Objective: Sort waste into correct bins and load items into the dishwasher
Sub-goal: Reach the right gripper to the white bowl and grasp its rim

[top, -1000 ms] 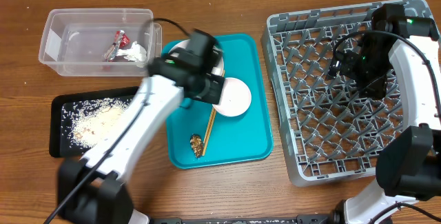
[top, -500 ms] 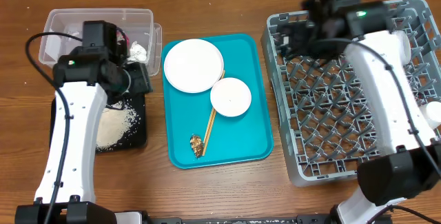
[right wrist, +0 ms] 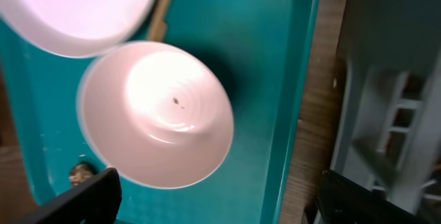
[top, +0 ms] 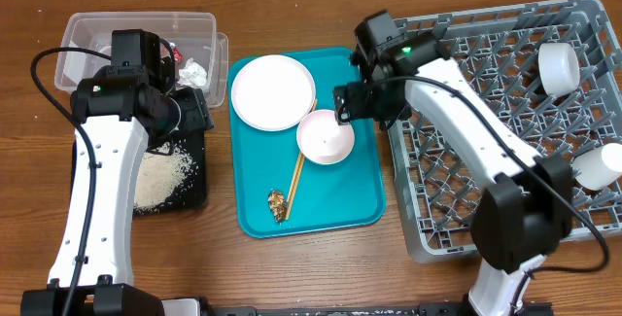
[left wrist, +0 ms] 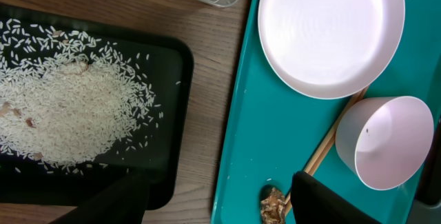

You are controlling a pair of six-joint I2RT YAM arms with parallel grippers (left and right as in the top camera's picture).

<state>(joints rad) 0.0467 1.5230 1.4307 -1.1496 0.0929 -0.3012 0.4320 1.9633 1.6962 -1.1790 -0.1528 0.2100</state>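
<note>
I will next lower my right gripper astride the bowl's rack-side rim [top: 352, 142] below it and close, because the bare teal tray beside that rim leaves room for my fingers.
The white plate [top: 273, 92] and one pale bowl [top: 326, 136] sit on the teal tray [top: 340, 199], with chopsticks [top: 294, 175] and a brown scrap [top: 277, 202] below them. My right gripper [top: 352, 102] is open just above the bowl's right rim [right wrist: 155, 114], touching nothing [right wrist: 224, 203]. My left gripper [top: 197, 112] is open and empty over the gap between the black tray [left wrist: 172, 79] and the teal tray [left wrist: 220, 207]. Rice [top: 160, 175] lies in the black tray. The red wrapper [top: 170, 55] and tissue [top: 194, 71] lie in the clear tub [top: 97, 39]. A cup [top: 559, 66] and a second bowl [top: 598, 167] are in the grey rack [top: 466, 190].
The rack's left wall [right wrist: 393, 79] stands close to my right gripper, with a strip of wooden table between it and the teal tray. The left wrist view also shows the plate [left wrist: 331, 31], bowl [left wrist: 386, 141] and scrap [left wrist: 274, 205].
My right arm swung from the rack's far side left to the bowl on the teal tray. My left arm went from over the teal tray back to the black tray, then stayed.
</note>
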